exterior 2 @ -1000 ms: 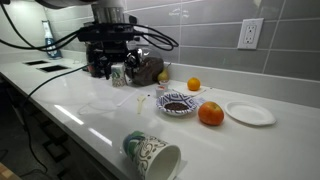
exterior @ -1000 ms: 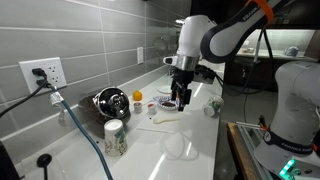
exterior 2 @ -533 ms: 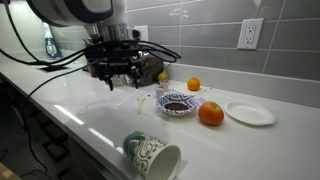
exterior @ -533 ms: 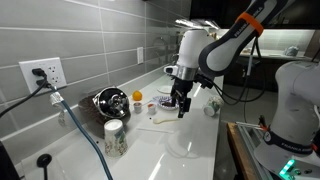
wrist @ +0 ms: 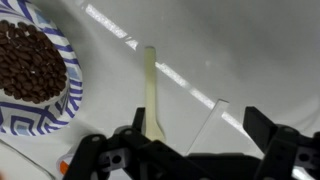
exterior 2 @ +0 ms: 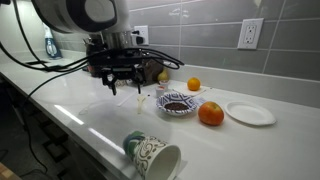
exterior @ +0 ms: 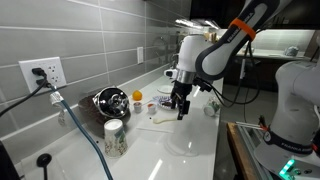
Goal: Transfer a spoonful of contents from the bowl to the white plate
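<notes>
I should move my gripper to the left in the wrist view and lower it next, because the pale spoon handle (wrist: 152, 115) is below it, nearer the finger on that side.
The bowl (exterior 2: 178, 103) is whitish with a dark patterned rim and holds small dark brown pieces. It also shows at the left of the wrist view (wrist: 68, 100). A pale cream spoon (wrist: 150, 85) lies flat on the white counter beside the bowl, and it shows faintly in an exterior view (exterior 2: 142, 101). The plain white plate (exterior 2: 250, 113) sits empty further along the counter. My gripper (wrist: 197, 125) is open and empty, hovering well above the counter, with the spoon's end by one finger in the wrist view. It shows in both exterior views (exterior 2: 124, 86) (exterior: 180, 106).
An orange (exterior 2: 193, 85) sits behind the bowl and a larger orange-red fruit (exterior 2: 210, 114) lies between bowl and plate. A patterned cup (exterior 2: 152, 156) lies on its side near the front edge. A shiny black-and-steel vessel (exterior: 108, 101) stands by the wall, with cables hanging near it.
My gripper has come down lower, ending over the spoon. The bowl, plate and fruit have not moved.
</notes>
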Motion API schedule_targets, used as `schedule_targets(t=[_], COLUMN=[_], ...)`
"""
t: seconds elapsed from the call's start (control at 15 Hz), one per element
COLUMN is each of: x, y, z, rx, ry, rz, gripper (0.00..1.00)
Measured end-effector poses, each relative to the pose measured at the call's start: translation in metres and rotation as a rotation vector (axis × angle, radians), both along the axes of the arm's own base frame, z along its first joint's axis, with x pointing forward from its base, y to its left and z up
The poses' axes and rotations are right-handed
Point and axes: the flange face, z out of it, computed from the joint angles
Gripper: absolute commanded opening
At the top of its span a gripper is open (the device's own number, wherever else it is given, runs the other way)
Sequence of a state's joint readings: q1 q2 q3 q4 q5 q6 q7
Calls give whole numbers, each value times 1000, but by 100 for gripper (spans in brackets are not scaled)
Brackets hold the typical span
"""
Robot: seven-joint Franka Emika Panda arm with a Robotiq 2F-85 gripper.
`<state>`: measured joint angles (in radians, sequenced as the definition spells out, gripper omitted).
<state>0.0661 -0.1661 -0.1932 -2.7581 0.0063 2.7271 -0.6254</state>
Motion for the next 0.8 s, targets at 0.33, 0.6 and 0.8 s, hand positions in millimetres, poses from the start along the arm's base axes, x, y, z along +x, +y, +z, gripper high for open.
schedule_targets(t=[0.33, 0.6, 0.8], x=[2, 2, 6], y=[-18, -28, -34], z=[-20, -30, -35], rx=[3, 9, 3], ry=[-20, -25, -36], rz=[-30, -45, -36], gripper=[88, 64, 60])
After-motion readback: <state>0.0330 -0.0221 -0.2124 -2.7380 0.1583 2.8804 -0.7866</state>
